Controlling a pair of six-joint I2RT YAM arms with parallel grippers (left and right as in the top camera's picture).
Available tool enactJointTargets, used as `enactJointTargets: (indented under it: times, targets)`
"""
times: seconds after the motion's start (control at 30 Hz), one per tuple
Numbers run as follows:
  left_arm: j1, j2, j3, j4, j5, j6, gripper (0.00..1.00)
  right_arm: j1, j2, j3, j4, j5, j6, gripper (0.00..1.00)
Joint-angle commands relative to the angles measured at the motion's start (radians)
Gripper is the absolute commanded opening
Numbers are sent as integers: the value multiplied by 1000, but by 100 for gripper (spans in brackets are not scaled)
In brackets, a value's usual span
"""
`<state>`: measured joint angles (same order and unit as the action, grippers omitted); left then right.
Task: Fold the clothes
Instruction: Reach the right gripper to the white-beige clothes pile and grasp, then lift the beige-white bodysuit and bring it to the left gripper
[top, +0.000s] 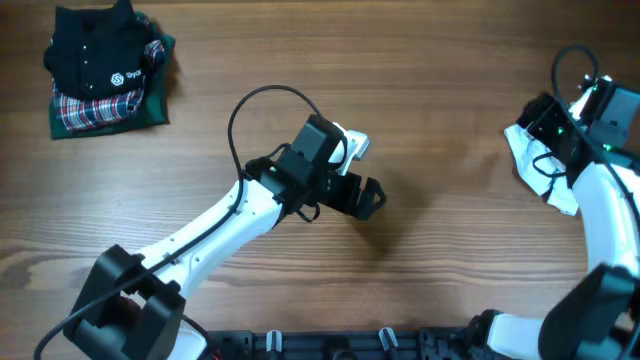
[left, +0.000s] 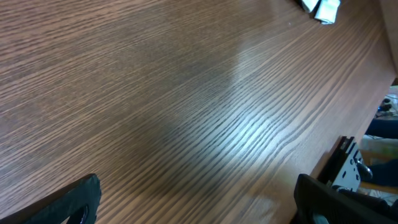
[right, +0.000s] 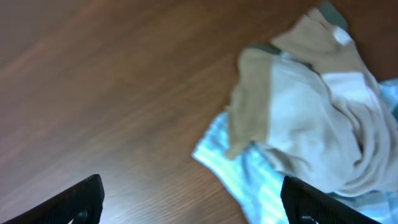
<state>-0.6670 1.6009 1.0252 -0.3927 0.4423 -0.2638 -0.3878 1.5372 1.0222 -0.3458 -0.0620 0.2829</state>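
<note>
My right gripper goes down and to the right in its wrist view next, since the off-white cloth (right: 291, 137) beside the garment's tan section lies below it there.
The clothes (right: 311, 106) lie crumpled at the table's right edge: an off-white garment with a tan section and a bit of greenish trim, resting on a pale blue garment (right: 261, 180). From overhead they show as a white heap (top: 532, 160). My right gripper (right: 196, 208) hovers just above and short of the heap, jaws wide open, nothing between them; overhead it sits at the heap's upper edge (top: 540, 120). My left gripper (top: 368, 196) is open over bare wood mid-table, holding nothing (left: 199, 210). In the left wrist view the clothes (left: 320, 7) are far off at the top right.
A folded stack (top: 108, 70) sits at the far left corner: a black shirt with a white logo on plaid cloth and a green piece. The table's near edge (left: 323, 155) runs well away from my left gripper.
</note>
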Motion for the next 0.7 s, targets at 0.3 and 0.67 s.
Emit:
enactJointTargets:
  times: [0.3, 0.67]
  targets:
    - [-5, 5, 9, -31, -104, 18, 100, -82, 250, 18, 173, 145, -122, 81]
    - [-5, 5, 9, -27, -124, 18, 100, -82, 232, 18, 143, 111, -122, 4]
